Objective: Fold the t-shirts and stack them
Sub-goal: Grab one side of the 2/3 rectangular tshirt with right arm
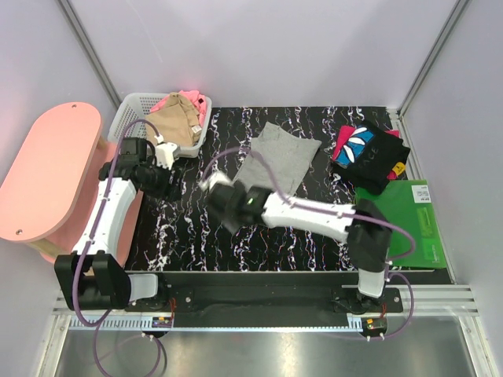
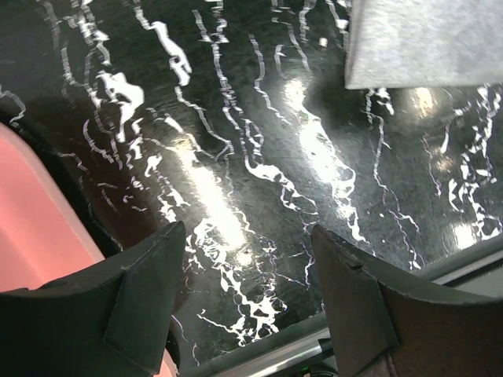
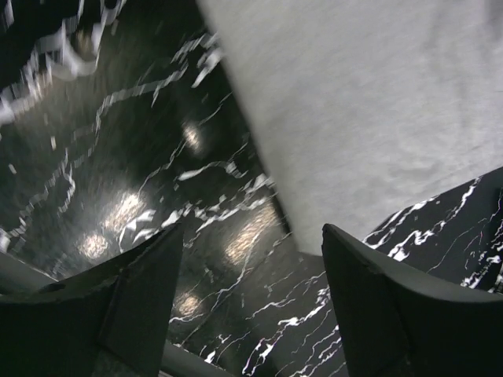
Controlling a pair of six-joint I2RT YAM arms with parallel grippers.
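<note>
The robot's right gripper needs to lower its open fingers next, toward the right in its wrist view, to the grey shirt's near corner [image 3: 308,234] below and close.
A light-grey t-shirt [image 1: 279,161] lies flat and partly folded at the middle back of the black marble table [image 1: 189,228]. A folded black t-shirt with pink-blue-white print [image 1: 368,155] lies at the back right. A tan t-shirt [image 1: 177,119] and a pink t-shirt [image 1: 195,99] sit in the white basket [image 1: 130,114]. My right gripper [image 1: 222,193] is open and empty just off the grey shirt's near-left corner [image 3: 377,102]; its jaws [image 3: 253,229] stand wide. My left gripper [image 1: 165,182] is open and empty over bare table [image 2: 247,232], with the grey shirt [image 2: 424,39] far off.
A flat green board [image 1: 405,216] lies at the right edge beside the black shirt. A pink oval stand [image 1: 51,173] sits left of the table, close to the left arm and seen in the left wrist view [image 2: 39,236]. White walls enclose the back and sides.
</note>
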